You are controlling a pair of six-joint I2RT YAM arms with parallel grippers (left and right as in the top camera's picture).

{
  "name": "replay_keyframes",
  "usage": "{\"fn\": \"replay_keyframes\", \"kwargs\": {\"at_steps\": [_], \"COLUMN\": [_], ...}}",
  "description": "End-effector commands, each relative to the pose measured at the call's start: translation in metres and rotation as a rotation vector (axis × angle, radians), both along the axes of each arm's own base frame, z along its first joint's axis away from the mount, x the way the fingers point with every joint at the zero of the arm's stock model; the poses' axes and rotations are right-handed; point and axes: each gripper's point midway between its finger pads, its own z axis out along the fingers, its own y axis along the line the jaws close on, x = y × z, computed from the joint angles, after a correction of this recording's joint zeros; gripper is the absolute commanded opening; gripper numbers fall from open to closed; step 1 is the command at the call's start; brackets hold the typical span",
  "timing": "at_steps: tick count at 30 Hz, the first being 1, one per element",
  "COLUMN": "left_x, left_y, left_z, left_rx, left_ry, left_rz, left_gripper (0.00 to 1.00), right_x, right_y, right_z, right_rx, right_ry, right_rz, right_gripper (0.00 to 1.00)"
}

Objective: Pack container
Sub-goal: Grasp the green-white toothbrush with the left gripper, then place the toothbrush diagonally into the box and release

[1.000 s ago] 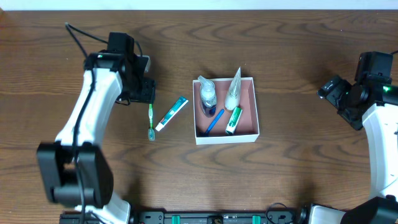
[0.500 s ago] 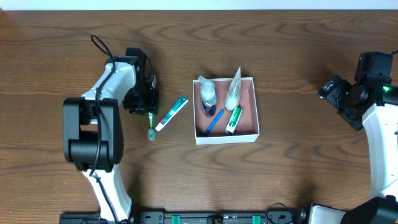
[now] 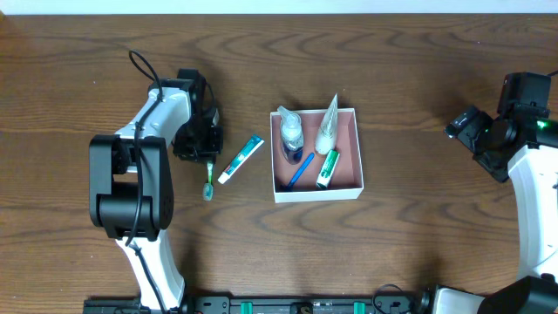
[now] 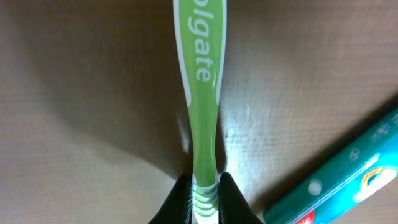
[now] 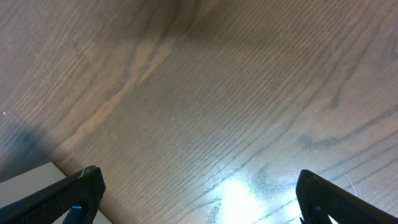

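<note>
My left gripper will next lift the toothbrush past the toothpaste tube, turn it above the blue stick [image 3: 302, 169] and open.
The container [image 3: 347, 146], a white-walled box with a pink inside, sits mid-table and holds a small bottle [image 3: 291, 133], a clear tube [image 3: 327, 128], a blue stick [image 3: 302, 169] and a green tube [image 3: 328, 167]. Left of it lie a teal toothpaste tube [image 3: 241, 159] and a green toothbrush [image 3: 208, 177]. My left gripper [image 3: 200, 148] is shut on the toothbrush handle [image 4: 202, 93], pinching its ribbed end between the left gripper's [image 4: 205, 194] fingertips. The toothpaste tube [image 4: 348, 177] lies just right of it. My right gripper [image 5: 202, 199] stands open over bare wood, far right of the container.
The right arm [image 3: 514, 131] rests near the table's right edge. A white corner of the container [image 5: 25, 177] shows at the lower left of the right wrist view. Dark wood table [image 3: 418, 70] surrounds everything.
The left arm came down over the toothbrush and its jaws closed on the handle; the brush head swung slightly left. The right arm has not moved.
</note>
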Motion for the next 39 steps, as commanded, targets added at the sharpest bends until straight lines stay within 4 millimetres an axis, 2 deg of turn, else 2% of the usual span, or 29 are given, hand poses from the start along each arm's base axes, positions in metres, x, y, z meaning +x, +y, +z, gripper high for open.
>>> {"fn": "replay_keyframes", "kwargs": {"at_steps": [1, 5, 9, 13, 17, 20, 23, 25, 28, 34, 35, 37, 38, 39], "left_x": [0.004, 0.005, 0.000, -0.015, -0.041, -0.065, -0.085, -0.090, -0.079, -0.048, -0.044, -0.040, -0.038, -0.037], "left_y": [0.000, 0.004, -0.002, -0.035, -0.082, -0.123, -0.161, -0.181, -0.205, -0.228, -0.230, -0.234, -0.235, -0.236], "left_z": [0.026, 0.079, 0.137, 0.188, 0.213, 0.213, 0.200, 0.186, 0.162, 0.123, 0.118, 0.111, 0.110, 0.110], "left_rx": [-0.001, 0.015, 0.002, -0.065, -0.102, -0.131, -0.153, -0.148, -0.110, -0.062, -0.054, -0.053, -0.051, -0.052], "left_ry": [-0.035, -0.123, -0.262, -0.423, -0.512, -0.536, -0.536, -0.541, -0.568, -0.588, -0.588, -0.591, -0.597, -0.601], "left_rz": [-0.002, -0.008, -0.022, -0.172, -0.463, -0.767, -1.075, -1.231, -1.359, -1.438, -1.451, -1.460, -1.459, -1.458], "left_gripper": [0.06, 0.06, 0.06, 0.06, 0.06, 0.06, 0.06, 0.06, 0.06, 0.07, 0.14, 0.17, 0.24, 0.27], "right_x": [0.000, 0.000, 0.000, 0.000, 0.000, 0.000, 0.000, 0.000, 0.000, 0.000, 0.000, 0.000, 0.000, 0.000], "right_y": [-0.002, -0.002, -0.002, -0.002, -0.002, -0.002, -0.002, -0.002, -0.002, -0.002, -0.002, -0.002, -0.002, -0.002], "right_z": [0.002, 0.002, 0.002, 0.002, 0.002, 0.002, 0.002, 0.002, 0.002, 0.002, 0.002, 0.002, 0.002, 0.002], "right_rx": [-0.011, -0.011, -0.011, -0.011, -0.011, -0.011, -0.011, -0.011, -0.011, -0.011, -0.011, -0.011, -0.011, -0.011], "right_ry": [-0.003, -0.003, -0.003, -0.003, -0.003, -0.003, -0.003, -0.003, -0.003, -0.003, -0.003, -0.003, -0.003, -0.003], "right_rz": [0.008, 0.008, 0.008, 0.008, 0.008, 0.008, 0.008, 0.008, 0.008, 0.008, 0.008, 0.008, 0.008, 0.008], "right_gripper": [0.99, 0.99, 0.99, 0.99, 0.99, 0.99, 0.99, 0.99, 0.99, 0.99, 0.99, 0.99, 0.99, 0.99]}}
